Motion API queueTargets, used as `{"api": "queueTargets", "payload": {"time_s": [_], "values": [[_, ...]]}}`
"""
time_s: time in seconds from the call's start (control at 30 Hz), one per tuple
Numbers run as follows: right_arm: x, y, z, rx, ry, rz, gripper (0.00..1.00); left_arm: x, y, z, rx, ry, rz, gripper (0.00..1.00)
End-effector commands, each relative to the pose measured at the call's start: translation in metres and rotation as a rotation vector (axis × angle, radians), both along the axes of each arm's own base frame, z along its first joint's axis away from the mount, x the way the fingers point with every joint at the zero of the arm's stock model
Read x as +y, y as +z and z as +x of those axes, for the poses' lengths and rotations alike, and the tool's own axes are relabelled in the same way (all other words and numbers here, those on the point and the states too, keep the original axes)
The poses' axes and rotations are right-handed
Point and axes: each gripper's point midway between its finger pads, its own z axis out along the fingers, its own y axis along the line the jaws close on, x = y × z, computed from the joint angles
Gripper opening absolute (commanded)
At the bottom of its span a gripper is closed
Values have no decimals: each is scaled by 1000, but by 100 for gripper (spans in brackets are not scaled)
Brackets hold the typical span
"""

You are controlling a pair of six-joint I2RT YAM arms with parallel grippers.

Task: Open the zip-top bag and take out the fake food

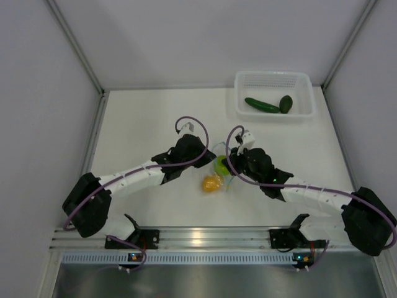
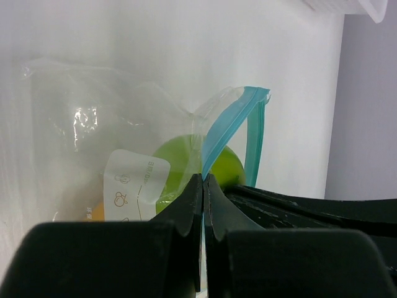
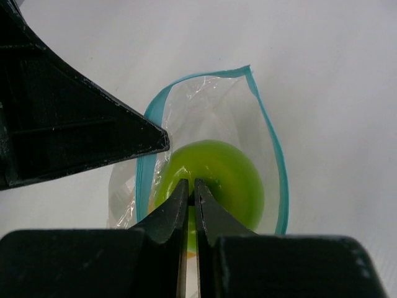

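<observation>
I need to lift the green fake fruit in my right gripper out of the open bag's opening next. Then I need to carry it away from my base and down into the basket.
The zip-top bag lies mid-table between my grippers, its mouth pulled open. My left gripper is shut on the light blue zip strip; in the top view it is at the bag's left edge. The lime-green ball sits inside the open mouth. My right gripper reaches into the mouth, its jaws shut on a small dark nub on the ball. The orange fruit shows through the bag's lower end. The cucumber and the dark green oval lie in the basket.
The white mesh basket stands at the back right of the table. Grey walls close in the left, right and back. The left gripper's black finger fills the right wrist view's left side. An aluminium rail runs along the near edge.
</observation>
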Motion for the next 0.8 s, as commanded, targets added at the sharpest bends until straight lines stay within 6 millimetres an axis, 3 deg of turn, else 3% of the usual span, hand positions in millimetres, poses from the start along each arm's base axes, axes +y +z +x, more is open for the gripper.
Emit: {"api": "queueTargets", "payload": {"time_s": [0.0, 0.4, 0.63, 0.73, 0.77], "values": [[-5, 16, -8, -36, 15, 8, 0, 2, 23, 9, -71, 31, -54, 0], [-12, 94, -21, -159, 47, 124, 0, 1, 20, 5, -57, 16, -58, 0], [-40, 150, 6, -239, -88, 115, 0, 8, 16, 2, -58, 27, -48, 0], [-57, 166, 28, -240, -146, 104, 0, 9, 15, 1, -59, 26, -43, 0], [-74, 161, 41, -211, -204, 77, 0, 10, 15, 2, -58, 29, -45, 0]]}}
